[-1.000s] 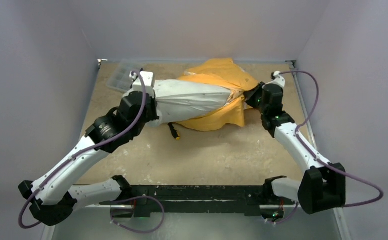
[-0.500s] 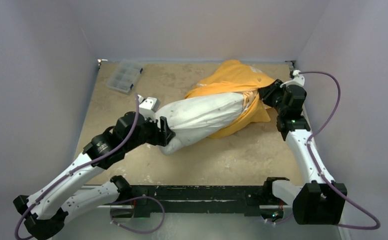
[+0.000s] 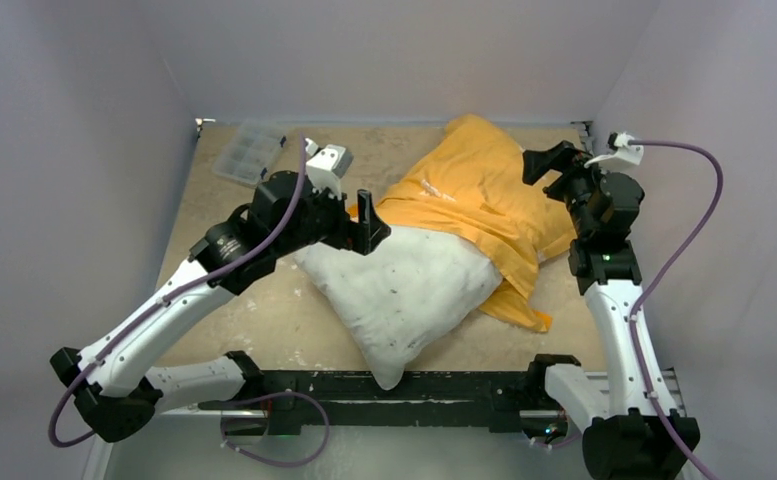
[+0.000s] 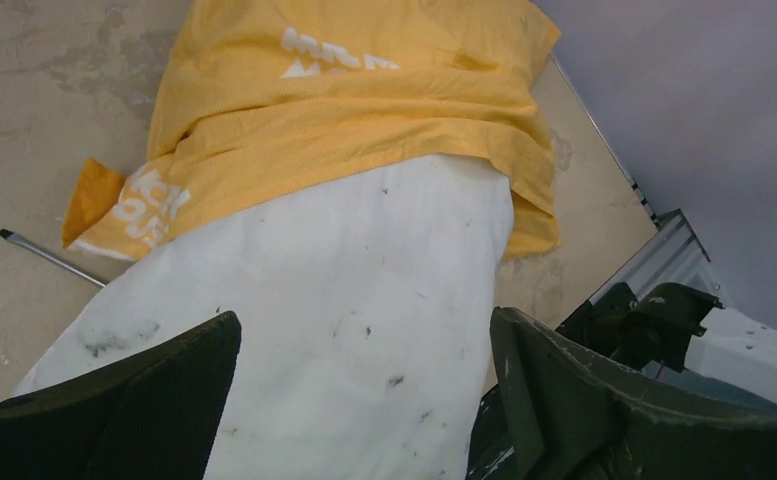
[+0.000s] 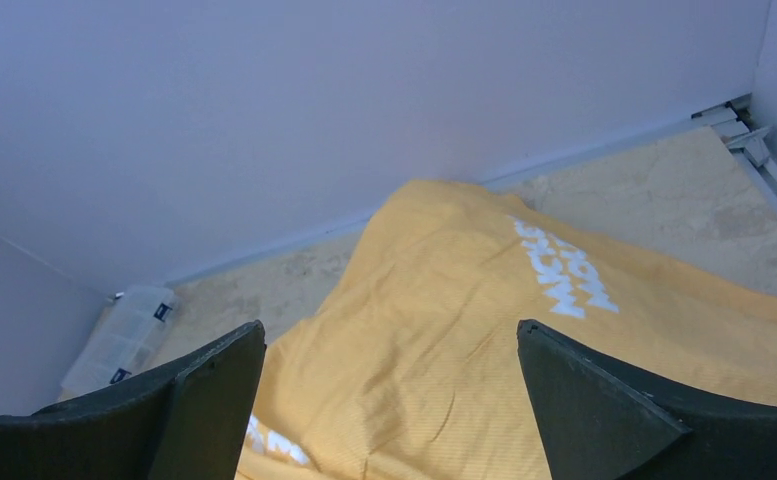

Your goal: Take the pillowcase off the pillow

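My left gripper is open and will go down onto the pillow's smudged corner (image 3: 317, 263) (image 4: 96, 348), moving to the left in the wrist view, because that corner is bare outside the pillowcase.
The white pillow (image 3: 404, 290) lies slanted across the table, its near corner reaching the front rail. Its far end is still inside the orange-yellow pillowcase (image 3: 474, 190), which drapes over it at the back right. My left gripper (image 3: 369, 225) hovers open high above the pillow's bare left end; in the left wrist view the pillow (image 4: 344, 330) fills the gap between the spread fingers of that gripper (image 4: 364, 318), untouched, with the pillowcase (image 4: 364, 110) beyond. My right gripper (image 3: 549, 165) stands open above the pillowcase's right edge. The right wrist view has wrinkled pillowcase (image 5: 444, 350) under the wide gripper (image 5: 390, 326).
A clear plastic organiser box (image 3: 249, 152) sits at the back left corner, and that box (image 5: 124, 335) also shows in the right wrist view. A thin dark rod (image 4: 49, 257) lies on the table left of the pillowcase. Grey walls close three sides; a black rail (image 3: 464, 385) runs along the front.
Both grippers went from shut to open and let go of pillow and pillowcase. The stretched pillow dropped and spread toward the front rail. The right arm lifted, and both arms moved right.
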You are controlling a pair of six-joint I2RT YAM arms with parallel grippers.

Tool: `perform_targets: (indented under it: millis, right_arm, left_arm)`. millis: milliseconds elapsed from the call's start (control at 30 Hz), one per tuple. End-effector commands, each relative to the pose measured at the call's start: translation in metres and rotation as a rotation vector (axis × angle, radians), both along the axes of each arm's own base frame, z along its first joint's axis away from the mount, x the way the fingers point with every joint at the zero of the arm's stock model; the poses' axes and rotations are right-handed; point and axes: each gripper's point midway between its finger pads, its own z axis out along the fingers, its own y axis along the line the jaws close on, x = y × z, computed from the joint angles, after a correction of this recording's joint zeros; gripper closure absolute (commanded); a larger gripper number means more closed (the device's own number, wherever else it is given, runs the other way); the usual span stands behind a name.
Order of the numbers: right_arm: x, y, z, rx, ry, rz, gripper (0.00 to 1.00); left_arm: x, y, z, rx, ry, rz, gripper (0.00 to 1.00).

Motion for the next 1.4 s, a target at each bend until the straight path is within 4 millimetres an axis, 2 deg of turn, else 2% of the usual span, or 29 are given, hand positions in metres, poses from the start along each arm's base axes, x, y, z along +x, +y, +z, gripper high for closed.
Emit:
perform_targets:
  millis: [0, 67, 133, 167, 333, 400, 533, 667, 767, 967, 1133, 1200, 1267, 1367]
  right_arm:
    - [-0.003, 0.012, 0.017, -0.041, -0.047, 0.068, 0.01]
    - [-0.002, 0.021, 0.013, -0.043, -0.042, 0.108, 0.01]
    - [0.001, 0.028, 0.010, -0.046, -0.032, 0.134, 0.01]
    - [0.002, 0.039, 0.009, -0.045, -0.028, 0.158, 0.01]
    - [0.008, 0.078, -0.002, -0.043, 0.018, 0.210, 0.01]
    - [0.011, 0.090, -0.010, -0.044, 0.040, 0.236, 0.01]
    - [0.017, 0.112, -0.020, -0.055, 0.068, 0.276, 0.01]
    - [0.023, 0.142, -0.023, -0.089, 0.088, 0.331, 0.01]
    - [0.032, 0.171, -0.032, -0.126, 0.123, 0.359, 0.01]
    - [0.043, 0.222, -0.075, -0.275, 0.274, 0.355, 0.01]
    - [0.041, 0.242, -0.116, -0.392, 0.392, 0.336, 0.01]
    - [0.039, 0.247, -0.129, -0.419, 0.426, 0.333, 0.01]
    - [0.032, 0.254, -0.144, -0.451, 0.461, 0.347, 0.01]
    - [0.020, 0.261, -0.173, -0.518, 0.531, 0.355, 0.01]
  left_arm:
    - [0.029, -0.003, 0.010, 0.026, -0.064, 0.042, 0.06]
    - [0.047, -0.001, -0.005, 0.060, -0.041, 0.083, 0.05]
    - [0.066, 0.003, -0.030, 0.094, 0.004, 0.121, 0.03]
    - [0.074, 0.006, -0.040, 0.096, 0.023, 0.142, 0.02]
    - [0.106, 0.050, -0.112, 0.076, 0.166, 0.257, 0.01]
    - [0.106, 0.057, -0.142, 0.032, 0.247, 0.254, 0.01]
    - [0.082, 0.034, -0.172, -0.112, 0.378, 0.109, 0.01]
    - [0.058, 0.025, -0.182, -0.178, 0.428, 0.029, 0.01]
    - [0.043, 0.018, -0.176, -0.222, 0.443, -0.045, 0.01]
    - [0.029, 0.014, -0.161, -0.268, 0.429, -0.100, 0.02]
    - [0.024, 0.011, -0.173, -0.296, 0.464, -0.119, 0.06]
    - [0.021, 0.009, -0.177, -0.315, 0.477, -0.132, 0.11]
    - [0.017, 0.006, -0.177, -0.330, 0.477, -0.142, 0.20]
    - [0.012, 0.000, -0.179, -0.318, 0.472, -0.156, 0.42]
